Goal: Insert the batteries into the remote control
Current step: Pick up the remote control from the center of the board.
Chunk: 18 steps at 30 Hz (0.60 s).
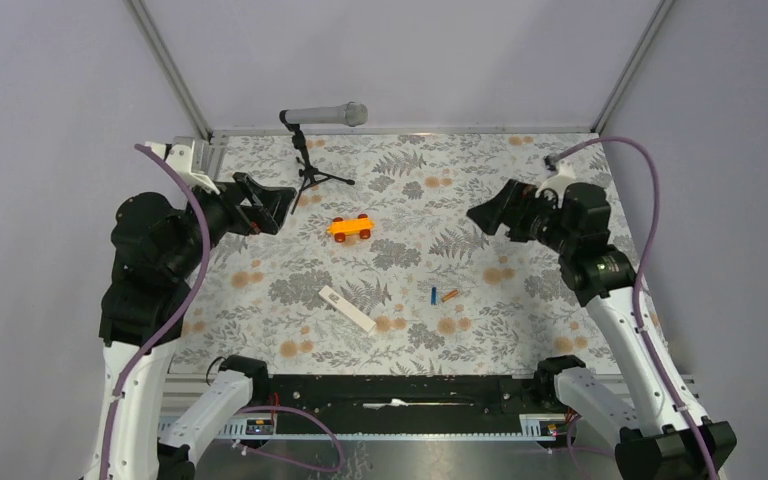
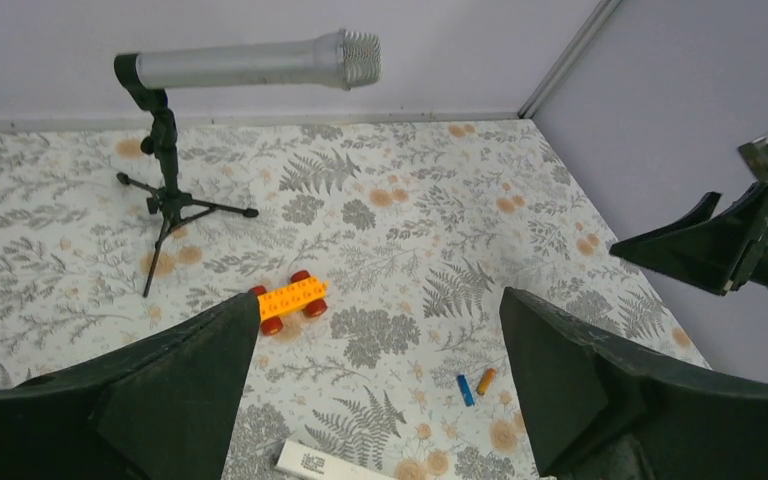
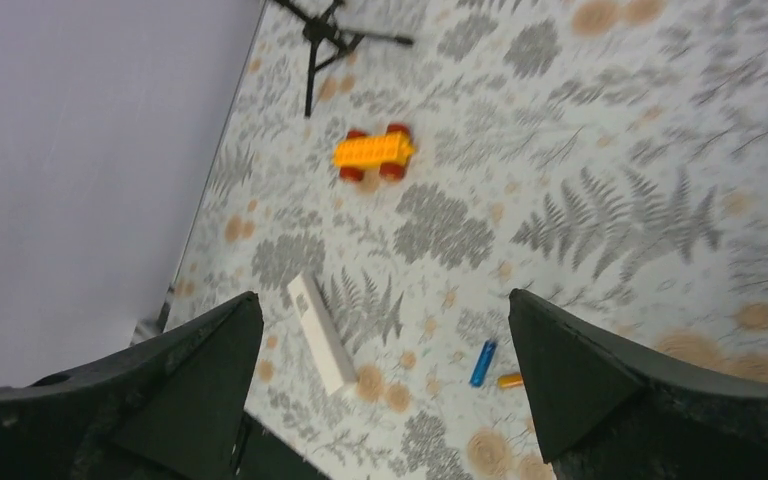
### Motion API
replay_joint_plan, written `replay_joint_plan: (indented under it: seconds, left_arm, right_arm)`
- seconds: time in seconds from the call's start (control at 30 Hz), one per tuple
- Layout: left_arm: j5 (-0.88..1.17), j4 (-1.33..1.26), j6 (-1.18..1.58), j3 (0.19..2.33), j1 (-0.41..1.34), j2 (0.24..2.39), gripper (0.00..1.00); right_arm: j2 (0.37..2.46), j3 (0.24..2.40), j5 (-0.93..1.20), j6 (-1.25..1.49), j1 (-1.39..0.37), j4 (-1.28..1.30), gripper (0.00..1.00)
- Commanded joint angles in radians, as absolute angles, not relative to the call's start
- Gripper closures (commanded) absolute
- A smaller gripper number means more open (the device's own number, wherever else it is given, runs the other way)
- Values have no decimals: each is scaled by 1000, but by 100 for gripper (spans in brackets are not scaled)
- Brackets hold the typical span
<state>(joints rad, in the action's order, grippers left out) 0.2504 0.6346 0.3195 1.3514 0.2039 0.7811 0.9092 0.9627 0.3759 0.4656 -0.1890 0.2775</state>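
Observation:
I should lower my right gripper back past the batteries onto the near end of the white remote control (image 1: 347,309).
The white remote control (image 1: 347,309) lies on the patterned table near the front middle; it also shows in the left wrist view (image 2: 325,465) and the right wrist view (image 3: 322,333). The blue battery (image 1: 433,295) and the orange battery (image 1: 449,295) lie side by side to its right, also in the left wrist view (image 2: 466,390) (image 2: 486,380) and the right wrist view (image 3: 483,363) (image 3: 509,380). My left gripper (image 1: 275,208) is open and empty, raised at the left. My right gripper (image 1: 482,214) is open and empty, raised at the right. No separate back cover shows.
An orange toy car with red wheels (image 1: 350,228) sits mid-table. A grey microphone on a black tripod (image 1: 315,135) stands at the back. Grey walls and a metal frame bound the table; the black rail (image 1: 390,390) runs along the front edge.

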Motion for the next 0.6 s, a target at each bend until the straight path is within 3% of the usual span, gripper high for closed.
replay_joint_plan:
  seconds: [0.0,0.23,0.57]
  left_arm:
    - [262,582,349,1321,206,761,1]
    - [258,591,341,1345,206,748,1]
    - [27,652,321,1409,214,723,1]
  right_arm:
    - [886,871,476,552,-297,157,0]
    - [998,751,328,615,-597,15,0]
    - [1443,972,-70,451,-1011,65,3]
